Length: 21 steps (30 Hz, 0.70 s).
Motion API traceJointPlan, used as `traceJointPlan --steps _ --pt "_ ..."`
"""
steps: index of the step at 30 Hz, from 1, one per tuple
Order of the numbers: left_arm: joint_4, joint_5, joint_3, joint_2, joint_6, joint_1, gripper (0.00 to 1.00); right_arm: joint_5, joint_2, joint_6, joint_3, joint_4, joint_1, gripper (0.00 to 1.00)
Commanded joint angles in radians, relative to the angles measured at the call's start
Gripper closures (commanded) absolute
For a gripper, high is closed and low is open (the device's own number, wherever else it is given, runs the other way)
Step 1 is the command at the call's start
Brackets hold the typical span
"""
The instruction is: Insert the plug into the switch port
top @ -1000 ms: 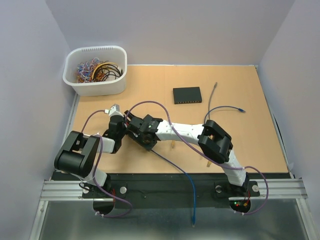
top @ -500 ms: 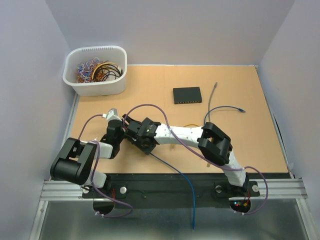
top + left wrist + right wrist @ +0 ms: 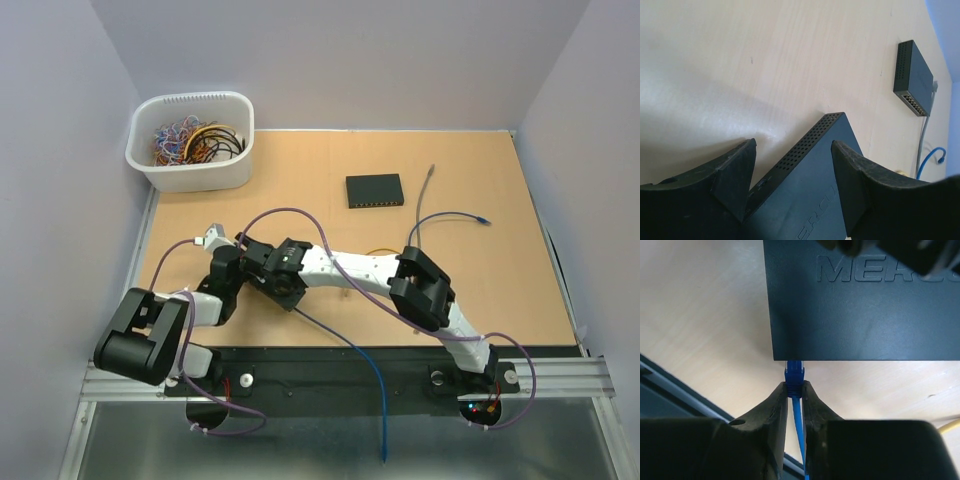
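My right gripper is at the point where it next needs to push toward the switch's near edge [image 3: 794,359] and release the blue plug. The plug's tip is at that edge and the plug's body is still outside.
A black switch [image 3: 810,200] lies between my left gripper's [image 3: 792,150] fingers. One finger is against its vented back side and the other covers its front side, so the gripper is shut on it. In the right wrist view the same switch [image 3: 865,305] fills the top. A blue plug [image 3: 794,372] is pinched in my shut right gripper [image 3: 794,386], with its tip at the switch's near edge. From above, both wrists meet at the table's near left [image 3: 262,272] and hide the switch and plug. The blue cable [image 3: 350,345] trails off the front edge.
A second black switch [image 3: 375,190] lies at the table's middle back, also seen from the left wrist [image 3: 912,75]. A grey cable [image 3: 425,195] and another blue cable [image 3: 455,215] lie to its right. A white bin [image 3: 200,175] of tangled cables stands at the back left.
Both wrists have slid together toward the near left, and the left arm's elbow has swung down and left. Neither grip has changed.
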State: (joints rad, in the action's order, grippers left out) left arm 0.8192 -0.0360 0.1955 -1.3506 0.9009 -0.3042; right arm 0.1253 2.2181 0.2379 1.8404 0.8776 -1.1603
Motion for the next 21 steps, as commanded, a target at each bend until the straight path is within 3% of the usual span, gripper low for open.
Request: traceJointPlan --steps 1,7,9,12,14,21 --pt "-0.117 0.203 -0.097 0.073 0.096 -0.119 0.28 0.174 0.098 0.216 0.108 -0.335 0.172 0.99" --pt "-0.072 0.200 -0.119 0.100 0.133 -0.141 0.28 0.197 0.112 0.221 0.068 -0.423 0.183 1.00" --pt "-0.052 0.215 -0.134 0.100 0.141 -0.150 0.28 0.203 0.068 0.209 0.007 -0.504 0.182 1.00" --pt "-0.017 0.229 -0.149 0.100 0.164 -0.154 0.28 0.201 -0.026 0.158 -0.186 -0.801 0.183 0.99" --pt "-0.006 0.246 -0.153 0.103 0.170 -0.154 0.28 0.195 -0.063 0.149 -0.303 -0.911 0.189 1.00" --pt "-0.023 0.280 -0.133 0.136 0.174 -0.156 0.28 0.155 -0.106 0.153 -0.432 -1.129 0.215 1.00"
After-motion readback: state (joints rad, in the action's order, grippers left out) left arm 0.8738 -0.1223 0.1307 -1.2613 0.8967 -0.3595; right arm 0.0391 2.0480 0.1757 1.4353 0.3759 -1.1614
